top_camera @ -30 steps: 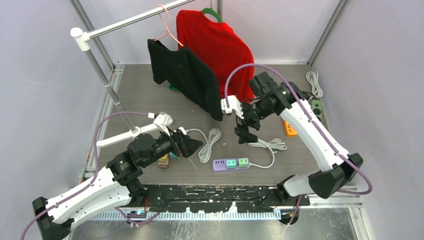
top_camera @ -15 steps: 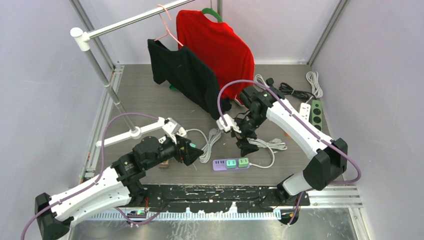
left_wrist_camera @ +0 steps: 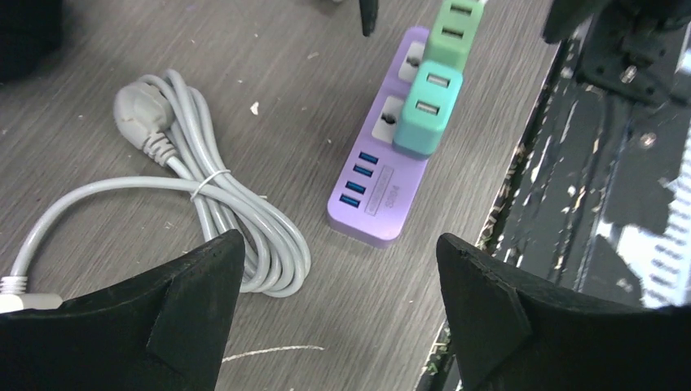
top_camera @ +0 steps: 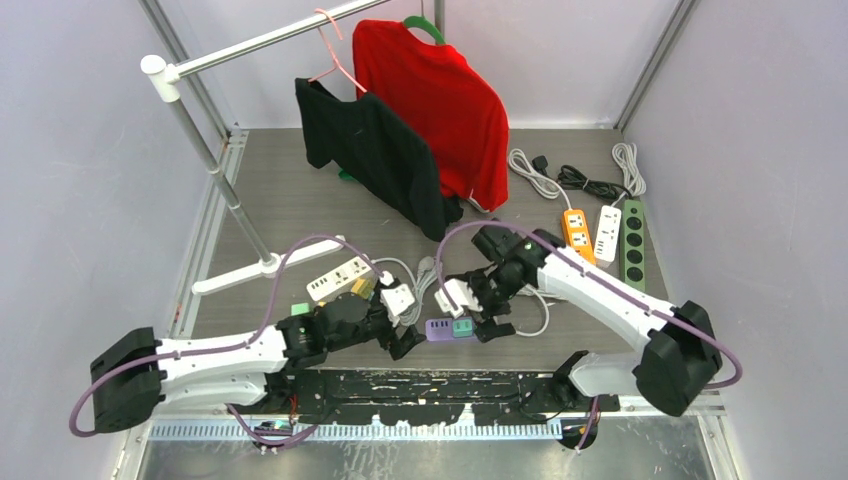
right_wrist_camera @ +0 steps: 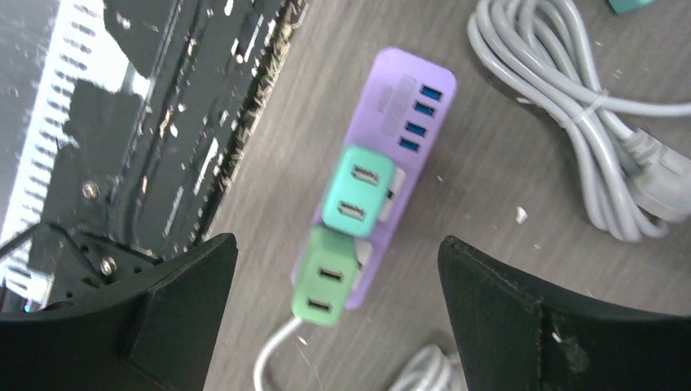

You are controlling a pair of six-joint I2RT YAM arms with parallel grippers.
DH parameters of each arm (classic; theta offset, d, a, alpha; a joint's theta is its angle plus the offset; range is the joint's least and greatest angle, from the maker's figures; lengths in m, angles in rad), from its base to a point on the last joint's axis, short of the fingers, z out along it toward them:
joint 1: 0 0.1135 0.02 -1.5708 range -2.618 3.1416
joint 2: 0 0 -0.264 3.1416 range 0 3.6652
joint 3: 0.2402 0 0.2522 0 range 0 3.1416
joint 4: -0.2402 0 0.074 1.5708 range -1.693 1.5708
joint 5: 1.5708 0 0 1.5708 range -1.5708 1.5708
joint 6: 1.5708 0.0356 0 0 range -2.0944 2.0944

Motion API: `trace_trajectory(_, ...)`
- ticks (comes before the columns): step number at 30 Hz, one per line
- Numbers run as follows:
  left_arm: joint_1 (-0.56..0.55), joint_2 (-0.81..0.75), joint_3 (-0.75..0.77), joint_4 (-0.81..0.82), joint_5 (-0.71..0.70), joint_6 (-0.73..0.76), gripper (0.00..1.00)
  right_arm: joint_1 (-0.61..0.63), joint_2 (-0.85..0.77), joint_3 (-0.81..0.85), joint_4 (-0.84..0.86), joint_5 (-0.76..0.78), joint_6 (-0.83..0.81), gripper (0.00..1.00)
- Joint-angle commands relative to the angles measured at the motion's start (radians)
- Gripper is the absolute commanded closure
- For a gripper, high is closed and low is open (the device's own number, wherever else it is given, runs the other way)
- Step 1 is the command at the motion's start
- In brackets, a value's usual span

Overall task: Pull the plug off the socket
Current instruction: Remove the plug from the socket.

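Note:
The purple power strip runs slantwise between the open fingers of my right gripper, so I need to turn the gripper in line with the power strip and lower it around the teal plug (top_camera: 462, 327) (right_wrist_camera: 357, 191).
A purple power strip (top_camera: 437, 329) (left_wrist_camera: 381, 204) (right_wrist_camera: 415, 90), the socket, lies flat near the table's front edge. Two plugs stand in it side by side: a teal one (left_wrist_camera: 428, 114) (right_wrist_camera: 358, 187) and a green one (left_wrist_camera: 456, 24) (right_wrist_camera: 326, 277) (top_camera: 462, 326) nearer the strip's white cord end. My left gripper (top_camera: 408, 338) (left_wrist_camera: 338, 240) hovers open just off the strip's USB end, touching nothing. My right gripper (top_camera: 487, 327) (right_wrist_camera: 338, 241) is open above the cord end, its fingers (right_wrist_camera: 521, 326) standing wide on either side of the green plug without touching it.
A coiled grey cable (left_wrist_camera: 220, 204) (right_wrist_camera: 587, 155) lies beside the strip. A white strip (top_camera: 340, 278) is at left; orange (top_camera: 575, 225), white (top_camera: 608, 225) and dark green (top_camera: 633, 230) strips at back right. Red (top_camera: 435, 90) and black (top_camera: 370, 150) garments hang on the rail. A black base rail (top_camera: 430, 385) borders the near edge.
Both arms have dropped and closed in on the purple strip, the left from the left side, the right from the right side. Both grippers stay open.

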Motion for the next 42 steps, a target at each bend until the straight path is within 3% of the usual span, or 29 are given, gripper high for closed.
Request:
trace_trajectory(1,-0.011,0.068,-0.025,0.231,0.033,0.098,0.13,0.081,-0.083,-0.113,0.334,0.025,0.331,0.04)
trace_trajectory(8,-0.019,0.232,-0.005,0.327,0.084,0.089,0.14,0.119,-0.106,-0.218,0.519,0.062,0.483,0.18)
trace_trajectory(20,-0.036,0.412,0.009,0.478,0.107,0.057,0.17,0.121,-0.14,-0.294,0.577,0.042,0.507,0.53)
trace_trajectory(22,-0.042,0.418,0.011,0.486,0.088,0.062,0.15,0.115,-0.144,-0.293,0.575,0.036,0.505,0.6)
trace_trajectory(24,-0.048,0.426,0.009,0.511,0.073,0.069,0.05,0.106,-0.147,-0.289,0.558,0.028,0.479,0.63)
trace_trajectory(28,-0.055,0.456,0.03,0.526,0.083,0.092,0.02,0.062,-0.156,-0.282,0.531,0.002,0.427,0.72)
trace_trajectory(34,-0.065,0.54,0.048,0.609,0.096,0.103,0.02,0.041,-0.178,-0.278,0.388,-0.053,0.24,0.79)
trace_trajectory(42,-0.067,0.575,0.059,0.617,0.084,0.102,0.03,0.013,-0.198,-0.291,0.363,-0.108,0.188,0.85)
